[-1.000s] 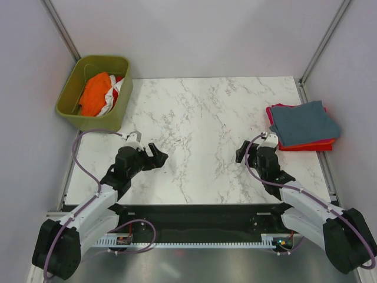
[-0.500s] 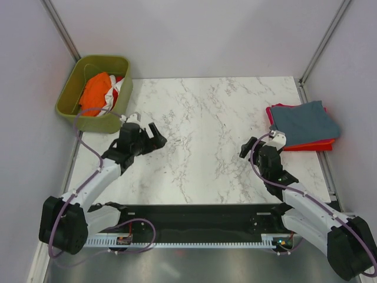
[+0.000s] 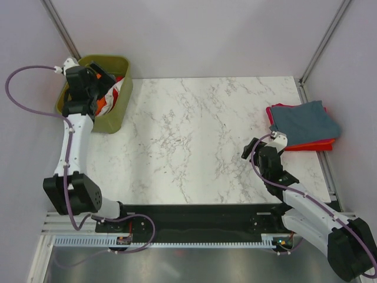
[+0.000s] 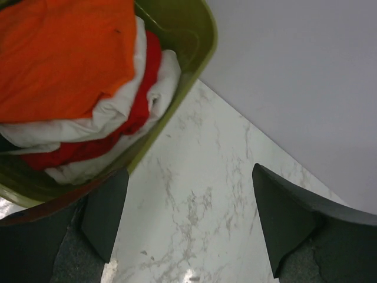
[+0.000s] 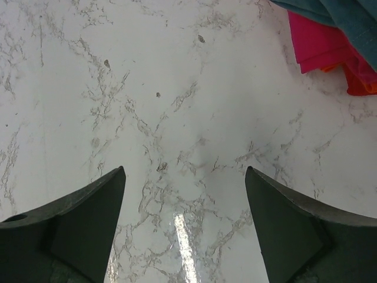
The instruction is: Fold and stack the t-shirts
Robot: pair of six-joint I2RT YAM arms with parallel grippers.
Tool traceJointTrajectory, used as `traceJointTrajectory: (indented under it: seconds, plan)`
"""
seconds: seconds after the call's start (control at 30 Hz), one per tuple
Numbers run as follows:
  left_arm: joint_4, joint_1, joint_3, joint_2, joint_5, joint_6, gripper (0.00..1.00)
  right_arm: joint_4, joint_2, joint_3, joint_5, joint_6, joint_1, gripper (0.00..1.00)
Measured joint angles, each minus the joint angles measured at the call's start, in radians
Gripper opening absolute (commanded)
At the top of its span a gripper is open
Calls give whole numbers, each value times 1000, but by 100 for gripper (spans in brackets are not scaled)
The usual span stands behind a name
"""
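Observation:
I should next lower my left gripper's open fingers into the bin (image 3: 109,122) onto the orange shirt, the topmost one, because that shirt's edge by the white cloth is below my left gripper.
Unfolded t-shirts lie in the olive bin (image 4: 203,32): a bright orange one (image 4: 59,53) on top, white cloth (image 4: 154,88) and red cloth (image 4: 138,112) under it. My left gripper (image 4: 189,194) is open and empty, hovering over the bin's right rim and the marble beside it; in the top view it (image 3: 101,75) is above the bin (image 3: 109,122). A folded stack sits at the right edge: slate blue-grey shirt (image 3: 306,121) on top, red (image 3: 309,145) and magenta (image 3: 273,111) below. My right gripper (image 3: 253,147) is open and empty over bare marble (image 5: 184,177), left of the stack (image 5: 321,47).
The marble table (image 3: 200,135) runs between the bin and the stack. Grey walls close in the back and both sides. The left arm (image 3: 70,141) stretches along the table's left edge.
My left arm has swung from the table's left middle up and back to the bin. The right gripper has shifted only slightly. The stack has not moved.

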Motion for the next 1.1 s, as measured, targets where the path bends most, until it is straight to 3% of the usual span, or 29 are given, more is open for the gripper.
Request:
traceJointTrajectory:
  seconds: [0.13,0.4,0.53,0.6,0.7,0.77,0.8,0.83,1.1]
  plan:
    - [-37,66,146,167,-33,-3,71,-10,-17,-2,3,1,0,89]
    - [-108,108,352,513,-32,-5,62,-11,-81,-23,8,7,0,88]
    - [-138,126,418,634,-20,-14,60,-11,-79,-23,8,7,0,88]
    - [-148,134,441,676,-20,-27,54,-12,-74,-23,8,8,0,88]
    - [-162,145,473,710,-11,-52,34,-12,-69,-23,8,7,0,88]
    - [-166,150,485,717,-9,-63,26,-13,-69,-23,8,7,0,88]
    - [-166,151,487,717,-11,-68,11,-13,-69,-23,8,7,0,88]
    - [-166,152,487,716,-13,-75,3,-13,-69,-23,8,7,0,88]
    - [-188,154,487,602,-60,-74,3,-13,-57,-23,8,7,0,88]
